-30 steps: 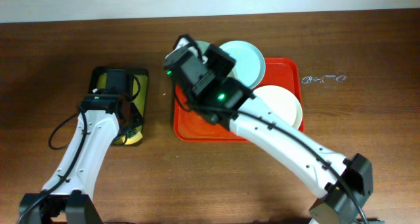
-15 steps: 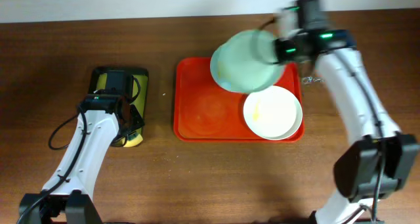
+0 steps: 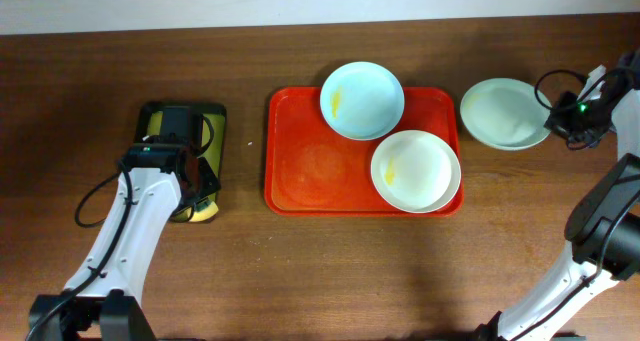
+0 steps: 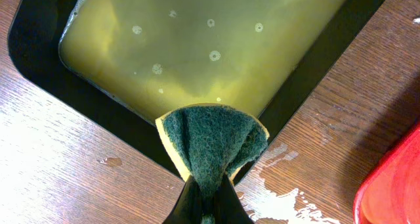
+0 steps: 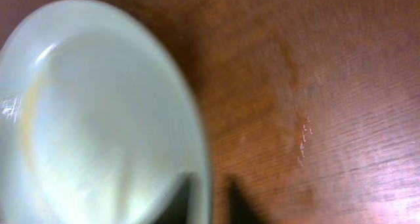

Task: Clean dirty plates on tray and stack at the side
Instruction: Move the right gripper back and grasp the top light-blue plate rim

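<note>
My left gripper carries the sponge (image 4: 213,142) outward off the black tray's near rim next, then down to the yellow-green liquid to release it there.
The red tray (image 3: 310,166) lies mid-table. A mint-green plate (image 3: 362,99) with a yellow smear sits on its far edge, and a white plate (image 3: 415,171) with a yellow smear sits at its right front. A second mint-green plate (image 3: 505,113) is on the table right of the tray. My right gripper (image 3: 552,116) is shut on this plate's right rim; in the blurred right wrist view its fingers (image 5: 209,199) straddle the rim of the plate (image 5: 98,119). My left gripper (image 4: 209,188) is shut on a green-and-yellow sponge (image 4: 213,142) at the black tray's edge.
The small black tray (image 4: 39,60) of yellow-green liquid (image 4: 197,40) stands at the left (image 3: 180,116), with wet patches (image 4: 295,198) on the wood beside it. The left half of the red tray is bare and wet-looking.
My right arm swung from the tray's left side across to the right, carrying a mint-green plate off the tray to the table beside it. The left arm has not moved.
</note>
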Motion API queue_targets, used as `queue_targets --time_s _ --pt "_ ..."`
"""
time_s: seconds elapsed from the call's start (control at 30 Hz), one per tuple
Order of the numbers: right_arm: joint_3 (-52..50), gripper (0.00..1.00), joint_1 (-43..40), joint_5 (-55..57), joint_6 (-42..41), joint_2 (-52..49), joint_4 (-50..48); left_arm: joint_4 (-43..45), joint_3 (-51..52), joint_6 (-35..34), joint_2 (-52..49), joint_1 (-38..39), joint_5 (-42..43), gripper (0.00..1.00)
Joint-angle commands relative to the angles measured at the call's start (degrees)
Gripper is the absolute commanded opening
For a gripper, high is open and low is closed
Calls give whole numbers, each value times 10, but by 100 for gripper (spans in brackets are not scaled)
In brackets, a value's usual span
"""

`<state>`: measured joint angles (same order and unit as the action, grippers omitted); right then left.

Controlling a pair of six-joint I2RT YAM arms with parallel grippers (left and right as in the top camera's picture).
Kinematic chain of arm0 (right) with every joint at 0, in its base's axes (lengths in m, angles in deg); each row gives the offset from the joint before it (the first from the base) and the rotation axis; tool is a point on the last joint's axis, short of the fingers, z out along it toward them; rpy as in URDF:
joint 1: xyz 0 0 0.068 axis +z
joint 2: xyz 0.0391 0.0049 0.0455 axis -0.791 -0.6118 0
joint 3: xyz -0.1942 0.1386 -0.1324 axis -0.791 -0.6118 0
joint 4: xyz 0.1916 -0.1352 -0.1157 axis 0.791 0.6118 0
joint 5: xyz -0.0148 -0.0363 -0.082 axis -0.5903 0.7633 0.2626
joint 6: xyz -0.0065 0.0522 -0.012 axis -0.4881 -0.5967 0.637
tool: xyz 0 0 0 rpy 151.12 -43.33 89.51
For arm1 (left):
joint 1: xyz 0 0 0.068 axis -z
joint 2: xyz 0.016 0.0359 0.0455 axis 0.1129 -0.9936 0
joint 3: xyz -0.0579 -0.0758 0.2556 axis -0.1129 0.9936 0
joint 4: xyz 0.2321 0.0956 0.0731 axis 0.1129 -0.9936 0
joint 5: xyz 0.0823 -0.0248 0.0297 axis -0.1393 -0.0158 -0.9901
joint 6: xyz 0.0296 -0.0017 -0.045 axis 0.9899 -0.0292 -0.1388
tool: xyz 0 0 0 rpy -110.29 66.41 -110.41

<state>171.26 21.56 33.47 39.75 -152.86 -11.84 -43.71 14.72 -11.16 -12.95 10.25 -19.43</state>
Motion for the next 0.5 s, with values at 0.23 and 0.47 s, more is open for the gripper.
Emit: queue_targets --time_s 0.23,0.47 --pt "129 71 119 -197 13 13 -6 14 1 7 13 -2 3 0" --pt "122 62 379 97 49 -107 -115 14 1 7 13 -2 15 0"
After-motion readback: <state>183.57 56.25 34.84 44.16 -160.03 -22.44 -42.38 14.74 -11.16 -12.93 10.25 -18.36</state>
